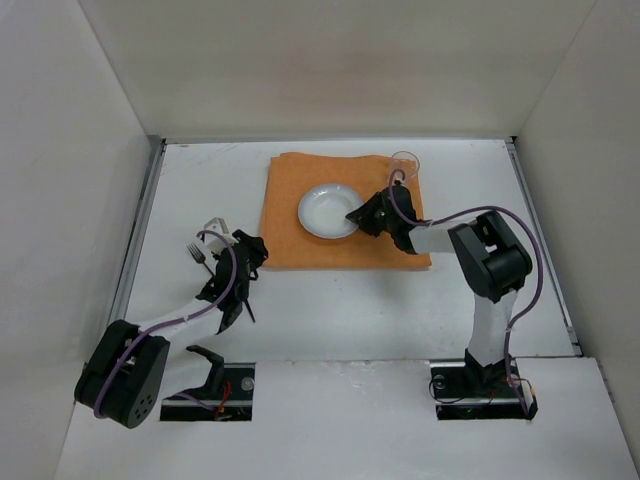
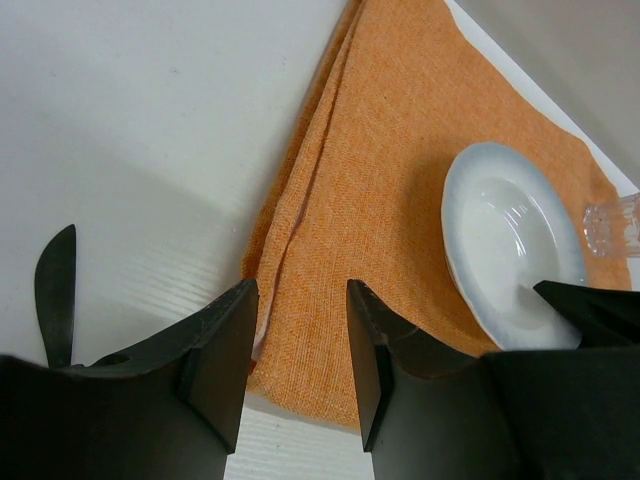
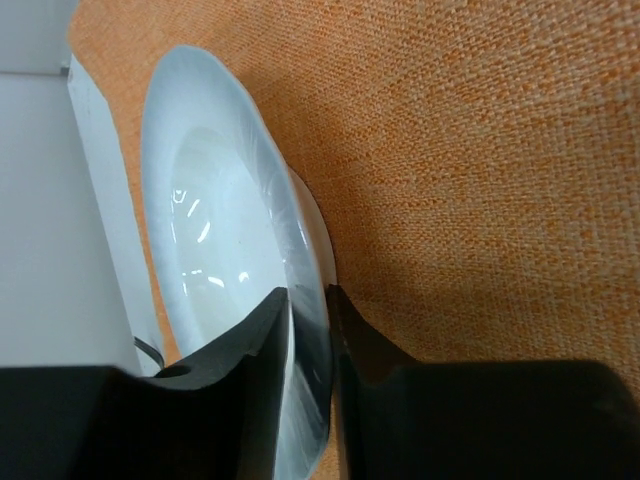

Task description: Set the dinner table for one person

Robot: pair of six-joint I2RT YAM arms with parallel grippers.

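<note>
My left gripper will move back and down onto the black knife's handle, because the knife's handle is on the table, under the gripper's open fingers and closer to my base.
The white plate lies flat on the orange mat at the back middle of the dinner table. My right gripper is at the plate's right edge. In the right wrist view the plate has its rim between the jaws, and the right gripper is shut on it, over the mat. My left gripper hovers at the mat's near left corner. Seen from the left wrist, the left gripper is open and holds nothing, with the mat and plate beyond it.
A fork lies on the table left of the left gripper. A clear glass stands at the mat's back right corner, close behind the right arm, and shows as the glass in the left wrist view. White walls close three sides.
</note>
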